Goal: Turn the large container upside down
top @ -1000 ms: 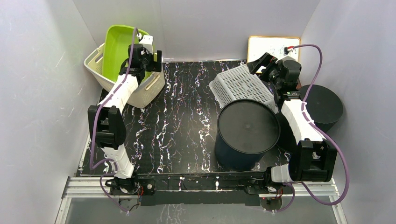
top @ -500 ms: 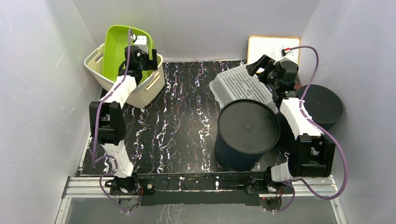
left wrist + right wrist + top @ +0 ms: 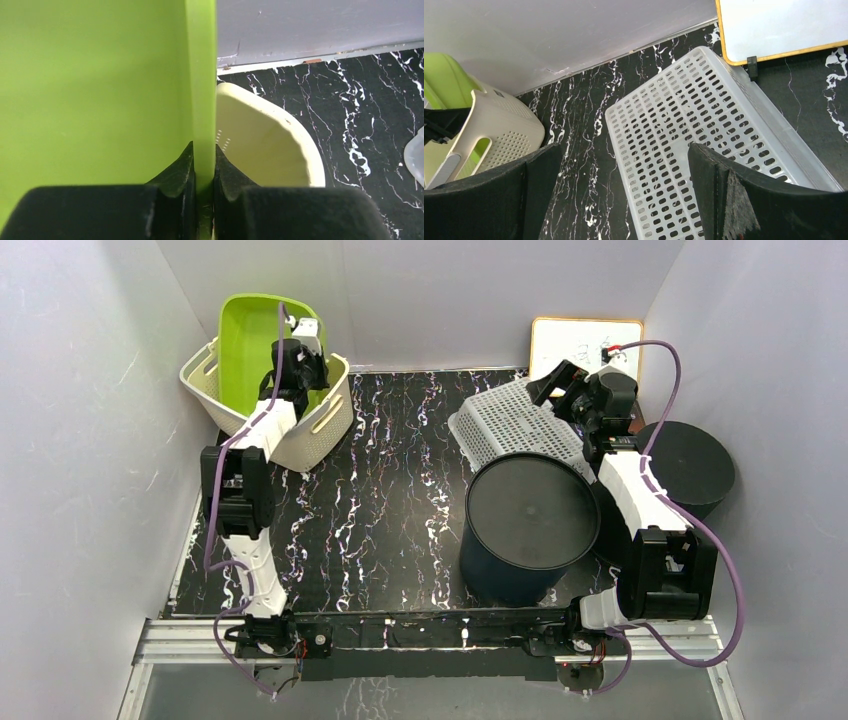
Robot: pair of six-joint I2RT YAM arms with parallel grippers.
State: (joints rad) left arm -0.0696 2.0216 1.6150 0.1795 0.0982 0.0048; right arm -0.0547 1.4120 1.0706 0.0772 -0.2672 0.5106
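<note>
My left gripper will rise, turn over to the right in the top view and lower to release the green container beside the basket (image 3: 310, 430), where the mat (image 3: 401, 486) is clear.
A lime-green container (image 3: 250, 340) stands tilted inside a cream perforated basket (image 3: 310, 430) at the back left. My left gripper (image 3: 300, 365) is shut on the green container's right rim. In the left wrist view the green wall (image 3: 95, 90) fills the left half. Its edge is pinched between my left gripper's (image 3: 204, 165) black fingers, and the cream basket (image 3: 260, 145) lies just to the right. My right gripper (image 3: 560, 380) hovers open at the back right, with nothing between its fingers (image 3: 624, 150).
A white perforated tray (image 3: 515, 425) lies tilted under the right gripper and leans against a dark round bin (image 3: 530, 515) at the front right. Another black round object (image 3: 695, 465) stands on the black marbled surface on the right. A small whiteboard (image 3: 580, 340) leans on the back wall.
My left gripper has moved back and left onto the green container's rim and closed on it. The right gripper has shifted slightly and stays open.
</note>
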